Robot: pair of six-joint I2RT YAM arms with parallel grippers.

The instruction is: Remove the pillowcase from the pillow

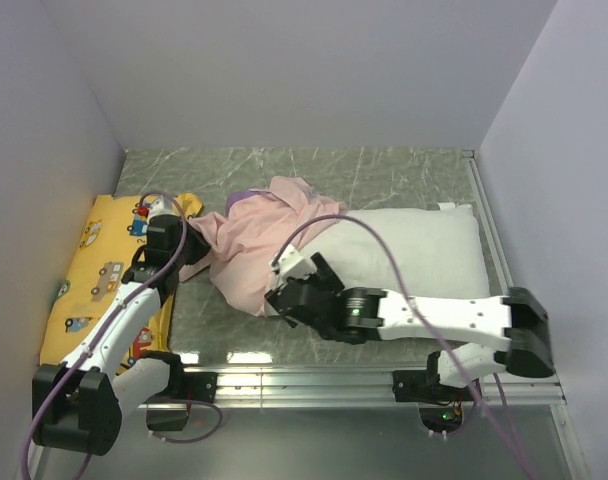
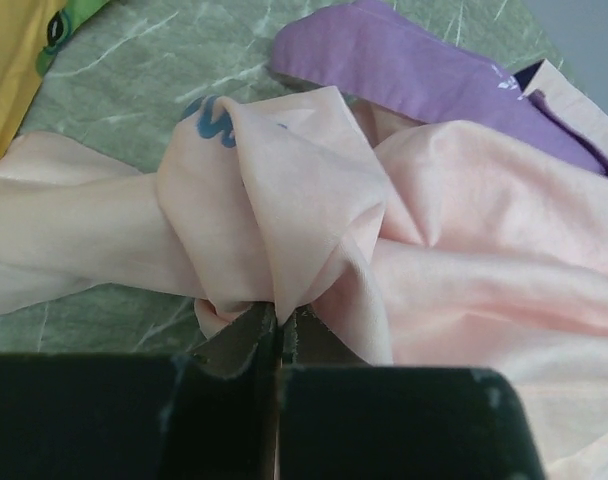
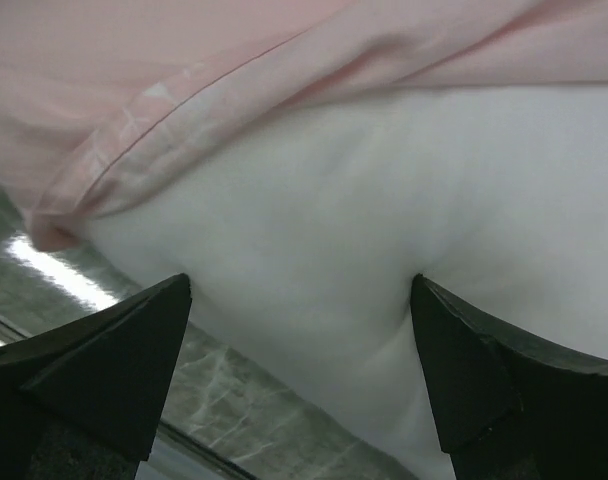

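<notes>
Next, my open right gripper lowers its fingers beside the pillowcase hem (image 3: 134, 160) and closes on the white pillow's near edge (image 3: 284, 310), since that edge lies just below.
The white pillow (image 1: 414, 255) lies across the table's middle right. The pillowcase (image 1: 254, 240), pale pink reverse outward, is bunched over the pillow's left end. A purple flap (image 2: 404, 65) shows in the left wrist view. My left gripper (image 1: 167, 232) is shut on a twisted fold of the pillowcase (image 2: 274, 210) at its left edge. My right gripper (image 1: 284, 290) is open, its fingertips (image 3: 149, 330) pressed against the pillow's near edge (image 3: 324, 230), just below the pillowcase hem (image 3: 134, 160).
A yellow vehicle-print pillow (image 1: 94, 270) lies along the left wall under the left arm. The grey marbled table (image 1: 384, 170) has walls on three sides. A metal rail (image 1: 314, 380) runs along the near edge.
</notes>
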